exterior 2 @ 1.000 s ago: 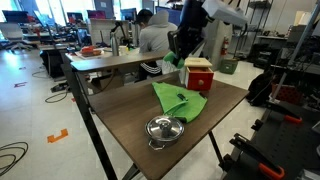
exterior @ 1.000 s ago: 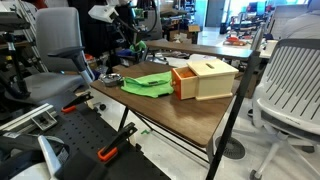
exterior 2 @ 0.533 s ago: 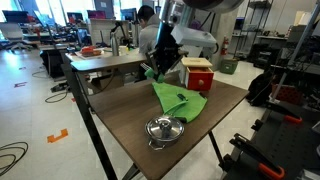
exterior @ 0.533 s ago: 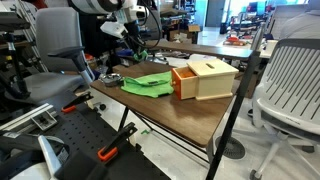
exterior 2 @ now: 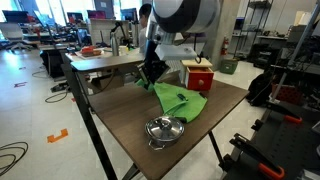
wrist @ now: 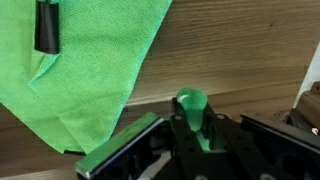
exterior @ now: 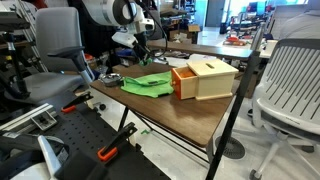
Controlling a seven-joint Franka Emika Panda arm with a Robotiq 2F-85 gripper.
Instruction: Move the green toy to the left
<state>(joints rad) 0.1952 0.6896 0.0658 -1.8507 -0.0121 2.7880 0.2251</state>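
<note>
The gripper moves down to the bare wood beside the green cloth next and releases the green toy (wrist: pixel 190 102), since the toy still hangs above the tabletop there.
In the wrist view my gripper (wrist: pixel 190 128) is shut on the green toy (wrist: pixel 190 102), a small bright green rounded piece that sticks out between the fingers. It hangs over bare wood just beside the edge of the flat green cloth (wrist: pixel 90 60). In both exterior views the gripper (exterior: pixel 140 56) (exterior 2: pixel 152 76) hovers low over the far side of the table, by the cloth (exterior: pixel 148 84) (exterior 2: pixel 182 100) and away from the wooden box (exterior: pixel 205 78). The toy shows there as a small green piece between the fingers.
A small black object (wrist: pixel 45 25) lies on the cloth. A metal pot with a lid (exterior 2: pixel 165 128) stands near the table's front edge. The box shows a red side (exterior 2: pixel 198 75). Office chairs (exterior: pixel 290 85) and a second table (exterior 2: pixel 105 60) surround the wooden table (exterior: pixel 190 118).
The arm has swung away from the box and down, carrying the green toy across the cloth to its far edge. The cloth, box and pot have not moved.
</note>
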